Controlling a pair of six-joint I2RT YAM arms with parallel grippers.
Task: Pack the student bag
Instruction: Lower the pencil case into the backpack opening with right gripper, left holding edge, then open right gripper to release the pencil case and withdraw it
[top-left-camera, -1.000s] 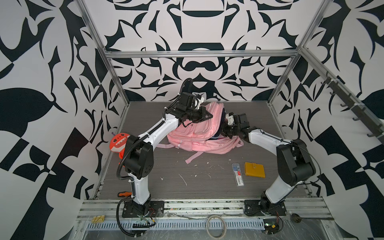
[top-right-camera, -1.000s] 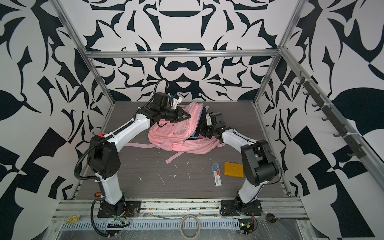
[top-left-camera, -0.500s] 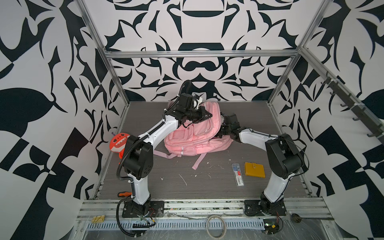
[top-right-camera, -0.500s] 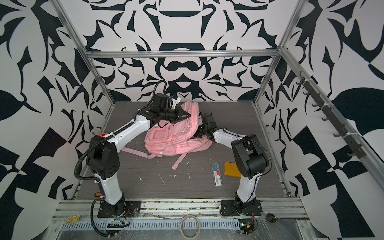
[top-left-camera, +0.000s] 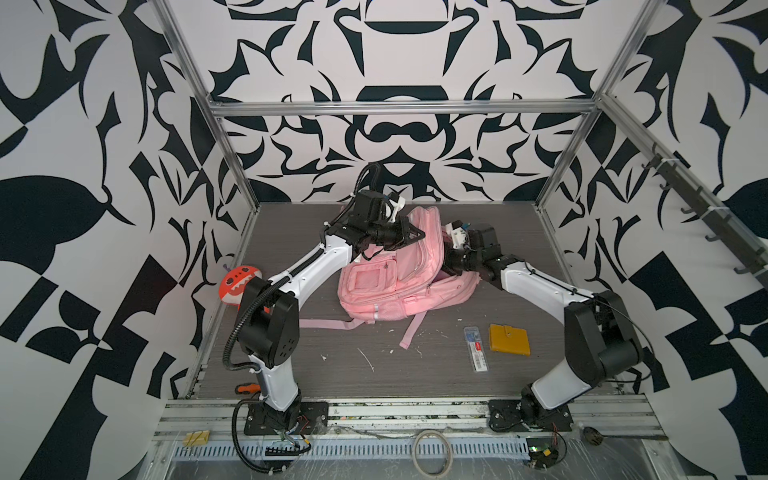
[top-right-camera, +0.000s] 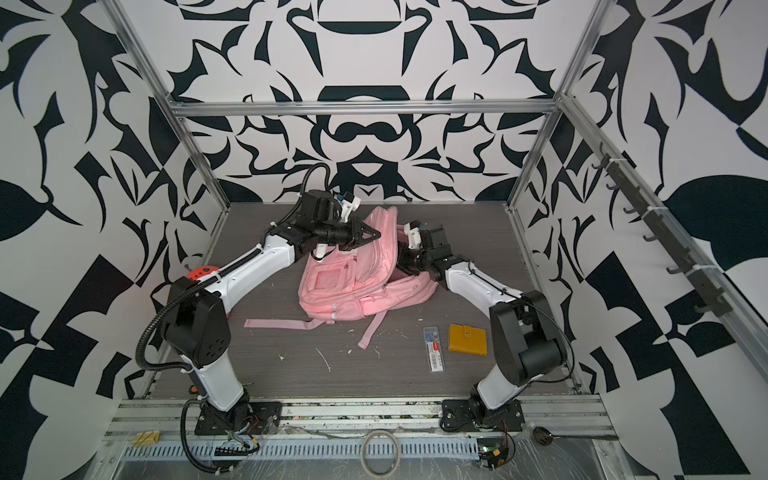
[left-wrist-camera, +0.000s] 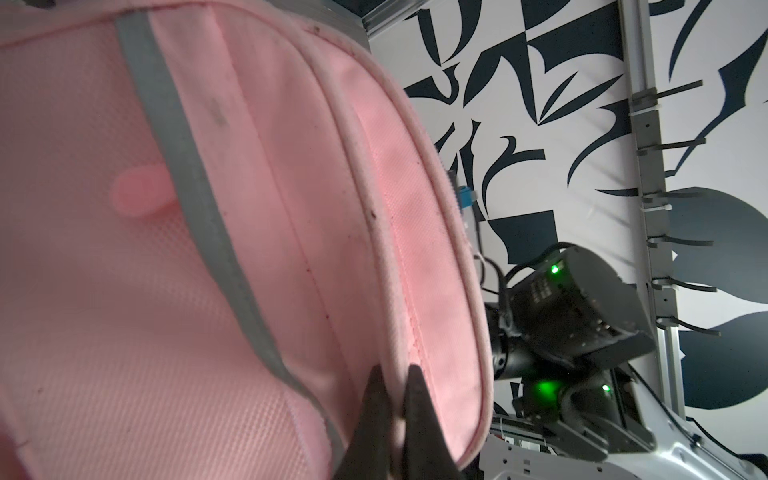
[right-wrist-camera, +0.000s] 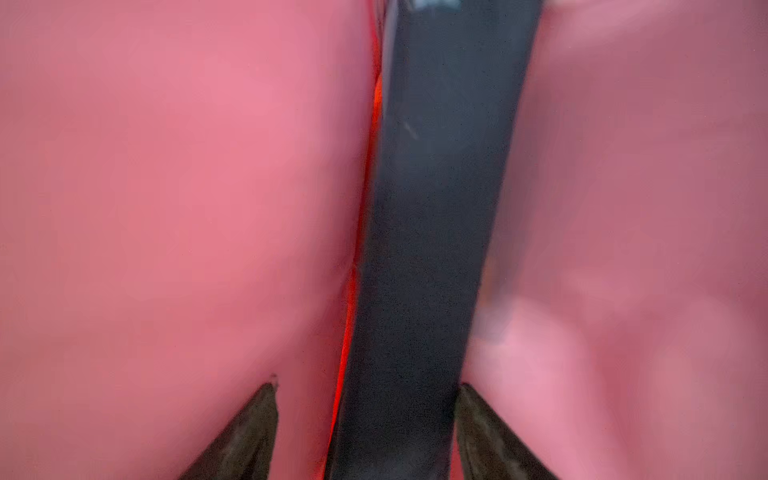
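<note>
I will next lower the flap toward the bag's opening with my left gripper and let go of the flap's piped seam, because the dark thing is already inside the bag's lining.
The pink student bag lies in the middle of the table with its top flap lifted. My left gripper is shut on a piped seam of that flap and holds it up. My right arm reaches into the bag's mouth from the right, so its fingertips are hidden in both top views. In the right wrist view the right gripper is open inside the pink lining. A dark flat thing with a red edge lies between its fingers.
An orange wallet and a clear slim case lie on the table front right of the bag. Loose pink straps trail toward the front. An orange-red plush toy sits at the left edge. A hook rail lines the right wall.
My right gripper has gone from shut to open inside the bag. The bag's body and straps shifted a little toward the front. The left gripper kept its hold on the flap.
</note>
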